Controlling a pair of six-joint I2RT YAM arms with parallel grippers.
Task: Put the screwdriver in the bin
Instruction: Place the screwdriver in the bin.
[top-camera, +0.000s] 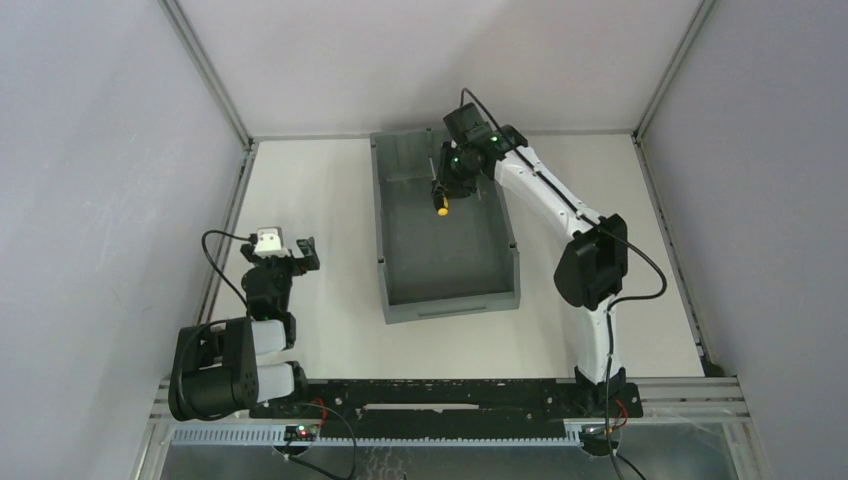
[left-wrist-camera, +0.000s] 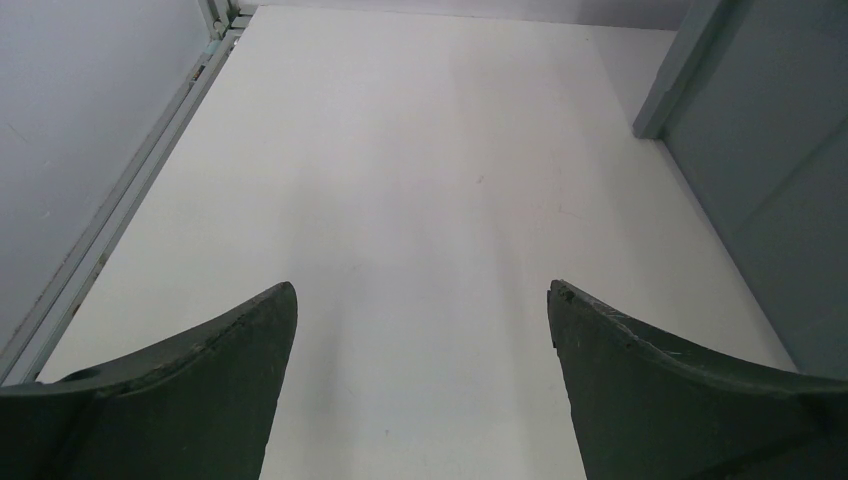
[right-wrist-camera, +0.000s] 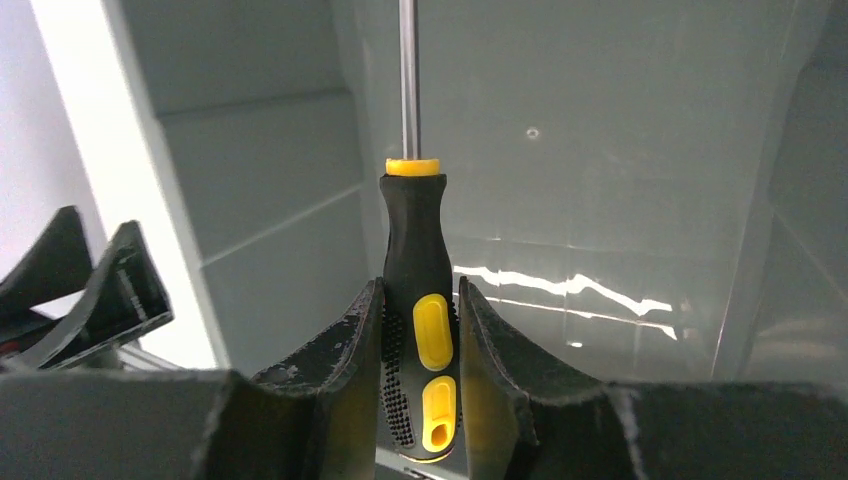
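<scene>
My right gripper will go down into the grey bin (top-camera: 400, 290) to the open middle of its bottom next and release the screwdriver, as the handle hangs well above it.
The screwdriver (right-wrist-camera: 418, 260) has a black handle with yellow inserts and a thin metal shaft. My right gripper (right-wrist-camera: 420, 290) is shut on its handle and holds it above the floor of the grey bin (right-wrist-camera: 620, 150), shaft pointing away from the wrist. In the top view the right gripper (top-camera: 448, 185) hangs over the far half of the bin (top-camera: 400, 290), with the screwdriver's yellow end (top-camera: 440, 209) showing below it. My left gripper (top-camera: 296, 254) is open and empty over the table, left of the bin; its fingers (left-wrist-camera: 220, 370) stand wide apart.
The bin's left outer wall (left-wrist-camera: 770, 190) rises at the right of the left wrist view. A metal frame rail (top-camera: 225, 235) runs along the table's left edge, another (top-camera: 670, 235) along the right. White enclosure walls surround the table.
</scene>
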